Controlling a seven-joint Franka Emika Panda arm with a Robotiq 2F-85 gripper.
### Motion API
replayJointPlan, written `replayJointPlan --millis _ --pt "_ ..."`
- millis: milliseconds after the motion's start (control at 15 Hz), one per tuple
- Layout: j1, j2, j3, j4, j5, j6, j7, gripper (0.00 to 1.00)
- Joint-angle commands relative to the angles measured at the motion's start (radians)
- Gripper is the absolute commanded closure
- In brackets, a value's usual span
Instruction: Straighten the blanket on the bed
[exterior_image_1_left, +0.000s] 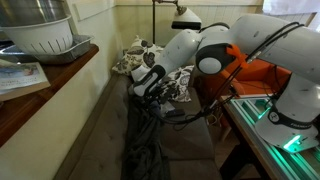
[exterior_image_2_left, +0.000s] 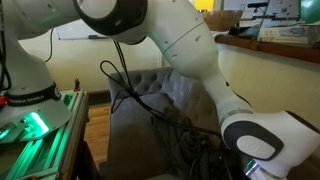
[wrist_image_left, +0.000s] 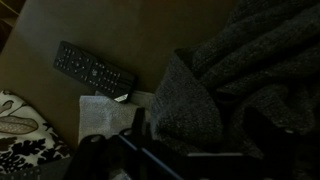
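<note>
A fold at the blanket's end (exterior_image_1_left: 141, 101) (wrist_image_left: 190, 125) is between my gripper's open fingers. My gripper will move down around that fold next and then close on it.
The blanket (wrist_image_left: 250, 70) is dark grey-blue and wrinkled, bunched on the right in the wrist view. It lies in a long heap along the bed's seat in both exterior views (exterior_image_1_left: 150, 140) (exterior_image_2_left: 185, 145). The bed (exterior_image_1_left: 95, 130) (exterior_image_2_left: 130, 115) is a dark grey-brown couch with flat cushions; its seat shows in the wrist view (wrist_image_left: 150, 30). My gripper (exterior_image_1_left: 150, 83) (exterior_image_2_left: 245, 162) (wrist_image_left: 195, 135) is low over the blanket's end near the pillows. Its fingers stand apart on either side of a fold of blanket, open.
A black remote (wrist_image_left: 93, 68) and a grey cloth (wrist_image_left: 105, 110) lie on the seat beside the blanket. White floral pillows (exterior_image_1_left: 133, 55) (wrist_image_left: 20, 135) sit at the bed's far end. An orange armchair (exterior_image_1_left: 258, 75) and a wooden shelf (exterior_image_1_left: 40, 95) flank the bed.
</note>
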Motion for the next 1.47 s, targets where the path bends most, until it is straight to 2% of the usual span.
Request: replayJointPlan --millis 0,600,800,1000,1067,1133,1400 --pt "-0.01 0.064 -0.003 0.072 -0.015 0.0 0.045 0.0" --pt "-0.005 0.156 -0.028 0.151 -0.022 0.041 0.116 0.0" --pt "0.002 0.162 -0.033 0.163 -0.01 0.063 0.104 0.0" --pt "-0.003 0.176 -0.03 0.192 -0.032 0.04 0.114 0.0" --pt "-0.006 0.177 -0.03 0.196 -0.033 0.029 0.113 0.23" --pt "-0.012 0.18 -0.027 0.202 -0.034 0.009 0.109 0.26" --pt "-0.018 0.193 -0.024 0.217 -0.038 -0.044 0.105 0.56"
